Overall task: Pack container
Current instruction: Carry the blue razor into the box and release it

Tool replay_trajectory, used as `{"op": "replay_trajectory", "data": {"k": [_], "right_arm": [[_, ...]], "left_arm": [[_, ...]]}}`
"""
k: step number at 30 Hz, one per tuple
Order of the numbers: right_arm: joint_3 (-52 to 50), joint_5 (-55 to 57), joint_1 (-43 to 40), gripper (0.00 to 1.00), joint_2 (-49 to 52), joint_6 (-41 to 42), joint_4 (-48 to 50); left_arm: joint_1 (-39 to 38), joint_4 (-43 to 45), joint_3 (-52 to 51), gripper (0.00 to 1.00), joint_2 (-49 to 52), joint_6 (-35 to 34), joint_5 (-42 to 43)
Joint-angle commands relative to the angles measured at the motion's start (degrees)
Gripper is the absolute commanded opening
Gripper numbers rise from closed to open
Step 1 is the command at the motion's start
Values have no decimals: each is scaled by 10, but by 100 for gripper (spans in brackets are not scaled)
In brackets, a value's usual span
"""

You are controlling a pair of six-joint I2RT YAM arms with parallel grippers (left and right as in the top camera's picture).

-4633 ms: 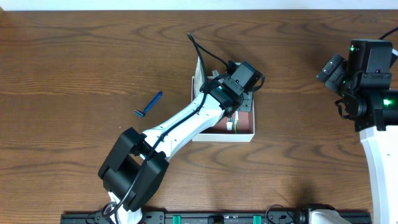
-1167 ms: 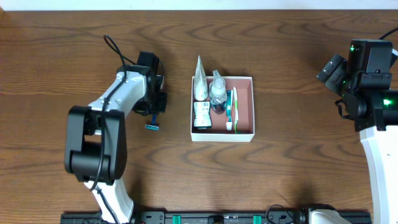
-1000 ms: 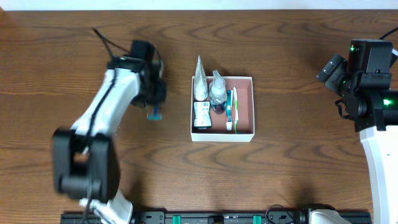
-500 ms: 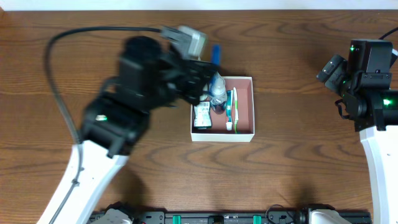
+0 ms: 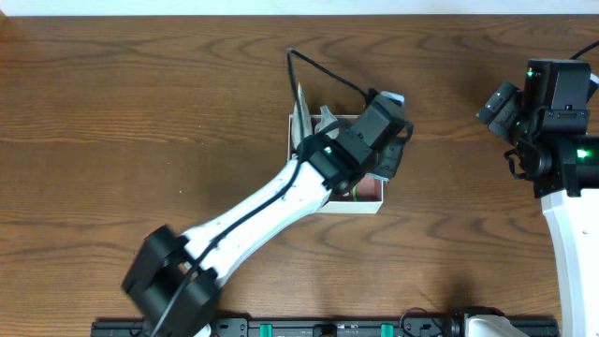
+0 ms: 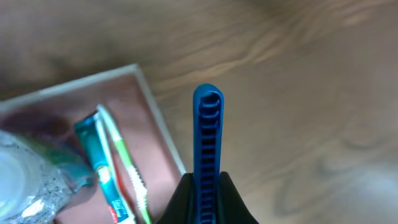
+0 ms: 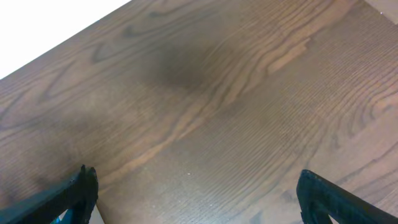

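Note:
My left gripper will next move the blue razor handle from over the box's edge to over the box's bare bottom beside the green toothbrush, to let it go.
The container is a shallow white-walled box with a pinkish floor, mid-table; my left arm covers most of it in the overhead view. In the left wrist view its right wall shows, with a toothpaste tube, a green toothbrush and a clear bag inside. My left gripper is shut on a blue razor handle, held over the box's right edge; in the overhead view it sits over the box. My right gripper is open over bare wood at the far right.
A white pouch tip sticks up at the box's left rear corner. The wood table runs to a white edge at the back. A black rail lines the front edge.
My left arm picked the blue razor up from the table left of the box and swung right; it now holds the razor over the box's right side. The right arm has not moved.

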Motion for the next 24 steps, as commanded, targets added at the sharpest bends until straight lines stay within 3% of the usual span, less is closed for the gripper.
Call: {"op": "replay_trajectory", "data": {"k": [1, 10, 14, 16, 24], "right_arm": [[2, 4, -3, 99, 0, 7, -1], [2, 4, -3, 99, 0, 7, -1], [2, 4, -3, 99, 0, 7, -1], [2, 4, -3, 99, 0, 7, -1], [2, 4, -3, 99, 0, 7, -1]], "left_arm": [[12, 3, -2, 6, 21, -30, -36], [21, 5, -2, 7, 54, -29, -40], [21, 7, -2, 27, 55, -28, -40], [21, 12, -2, 32, 55, -28, -40], [21, 13, -1, 33, 47, -11, -40]]}}
